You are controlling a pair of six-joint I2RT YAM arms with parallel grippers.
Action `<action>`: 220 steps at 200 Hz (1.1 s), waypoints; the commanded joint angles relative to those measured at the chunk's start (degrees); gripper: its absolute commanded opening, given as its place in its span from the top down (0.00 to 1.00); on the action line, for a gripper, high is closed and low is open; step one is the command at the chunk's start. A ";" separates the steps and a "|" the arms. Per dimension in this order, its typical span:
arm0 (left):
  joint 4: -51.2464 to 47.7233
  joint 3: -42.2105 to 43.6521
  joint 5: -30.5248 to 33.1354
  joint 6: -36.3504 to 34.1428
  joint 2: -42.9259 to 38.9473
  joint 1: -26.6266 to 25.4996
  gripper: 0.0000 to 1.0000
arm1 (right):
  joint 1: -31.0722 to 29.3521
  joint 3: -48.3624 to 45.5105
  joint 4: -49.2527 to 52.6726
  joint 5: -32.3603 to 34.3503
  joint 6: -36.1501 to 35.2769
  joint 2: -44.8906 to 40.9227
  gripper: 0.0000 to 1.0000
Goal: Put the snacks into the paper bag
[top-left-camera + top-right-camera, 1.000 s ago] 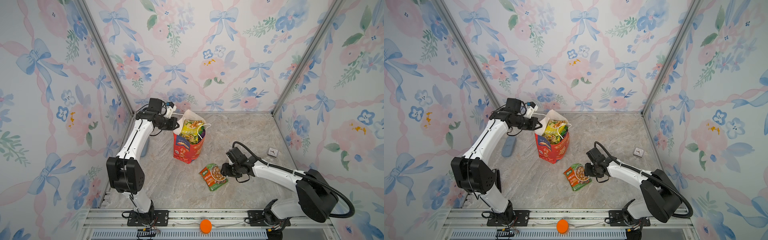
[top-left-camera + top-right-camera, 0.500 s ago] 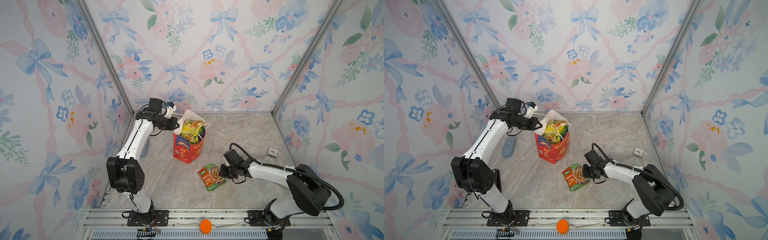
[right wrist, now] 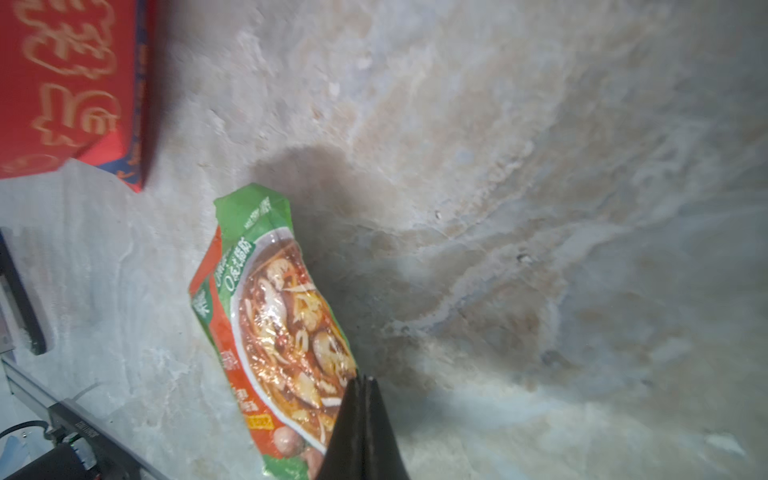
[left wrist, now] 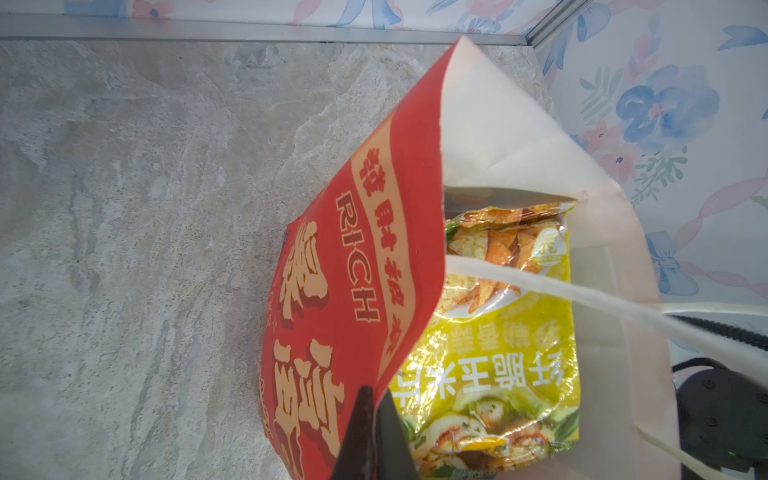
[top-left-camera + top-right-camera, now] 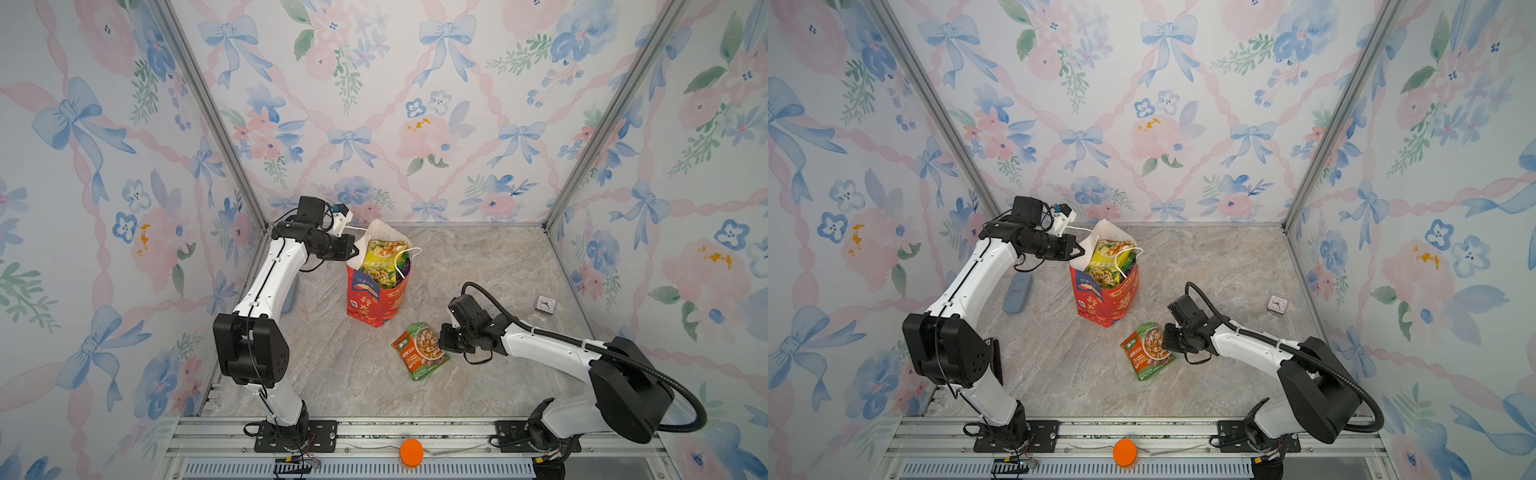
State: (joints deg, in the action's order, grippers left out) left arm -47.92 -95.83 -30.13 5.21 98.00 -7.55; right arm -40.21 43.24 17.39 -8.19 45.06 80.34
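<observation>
My right gripper rises next and shifts slightly outward, but the packet will slip out of its shut fingers and drop back onto the table, since they pinch only the packet's edge.
The red paper bag (image 5: 370,299) (image 5: 1104,303) stands upright mid-table, mouth open. A yellow snack packet (image 5: 380,259) (image 4: 498,353) sticks out of it, with other snacks beneath. My left gripper (image 5: 353,251) (image 4: 376,399) is shut on the bag's left rim, holding it open. A green and orange snack packet (image 5: 419,351) (image 5: 1147,351) (image 3: 270,316) lies on the table in front of the bag. My right gripper (image 5: 441,343) (image 3: 363,380) is low at that packet's right edge, its jaws shut on it.
A small white clock (image 5: 545,303) (image 5: 1276,304) sits near the right wall. A blue-grey flat object (image 5: 1017,294) lies by the left wall behind the left arm. An orange knob (image 5: 411,452) is on the front rail. Floral walls enclose three sides.
The right gripper has slid a little left and closed at the packet's edge. The packet has shifted slightly left. The left arm and the bag have not moved.
</observation>
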 commanded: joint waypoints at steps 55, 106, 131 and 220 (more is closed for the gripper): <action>-1.82 0.84 -0.06 -0.07 1.37 -0.70 1.00 | -0.58 7.80 8.79 4.29 0.76 -8.65 1.00; -1.84 0.85 -0.15 -0.08 1.27 -0.71 1.00 | -1.64 11.60 12.13 6.31 0.26 -8.84 1.00; -1.85 0.90 -0.28 -0.11 1.36 -0.66 1.00 | -2.27 13.49 14.16 8.23 -0.27 -8.36 1.00; -1.89 0.87 -0.37 -0.10 1.32 -0.66 1.00 | -3.73 24.92 19.55 10.49 -2.96 -7.14 1.00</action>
State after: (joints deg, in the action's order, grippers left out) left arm -47.92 -95.83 -30.13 5.21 98.00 -7.86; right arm -42.63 63.48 33.69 0.73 44.07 72.60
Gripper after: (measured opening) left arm 0.048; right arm 0.047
